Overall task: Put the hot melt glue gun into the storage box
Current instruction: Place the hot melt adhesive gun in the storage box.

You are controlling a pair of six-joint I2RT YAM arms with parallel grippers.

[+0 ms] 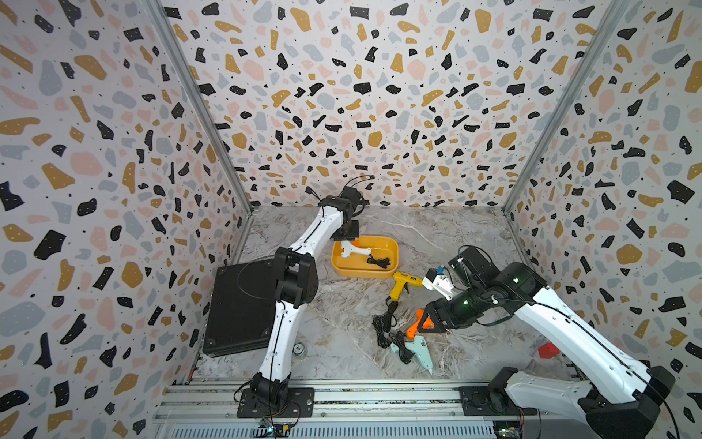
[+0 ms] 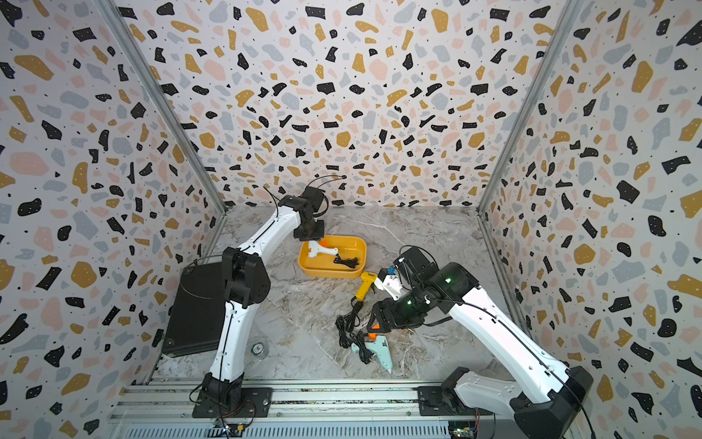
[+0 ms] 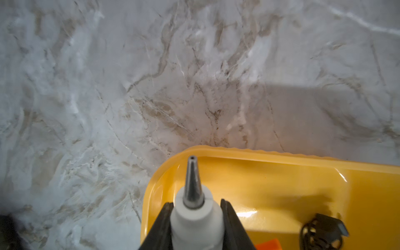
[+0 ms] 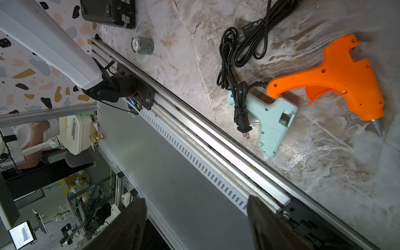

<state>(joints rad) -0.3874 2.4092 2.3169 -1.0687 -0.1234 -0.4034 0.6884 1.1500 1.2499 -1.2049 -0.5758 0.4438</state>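
I should next lower my left gripper's glue gun to the bare bottom of the storage box below, beside the black cord, and release the glue gun's body.
My left gripper (image 3: 197, 204) is shut on the barrel of a white hot melt glue gun (image 3: 195, 218), whose metal nozzle sticks out past the fingertips. In both top views this glue gun (image 1: 357, 249) (image 2: 323, 251) sits low at the left end of the yellow-orange storage box (image 1: 393, 262) (image 2: 361, 262) (image 3: 281, 173). Whether it rests on the bottom I cannot tell. Its black cord (image 1: 378, 261) (image 3: 322, 231) lies coiled in the box. My right gripper (image 1: 427, 323) (image 4: 197, 200) hangs open and holds nothing, above an orange glue gun (image 4: 337, 80).
A yellow glue gun (image 1: 402, 285) lies just in front of the box, and a teal one (image 1: 419, 351) (image 4: 272, 121) lies near the front rail. Black cords (image 1: 383, 323) tangle between them. A flat black case (image 1: 239, 308) lies at the left, and a small red block (image 1: 547, 349) at the right.
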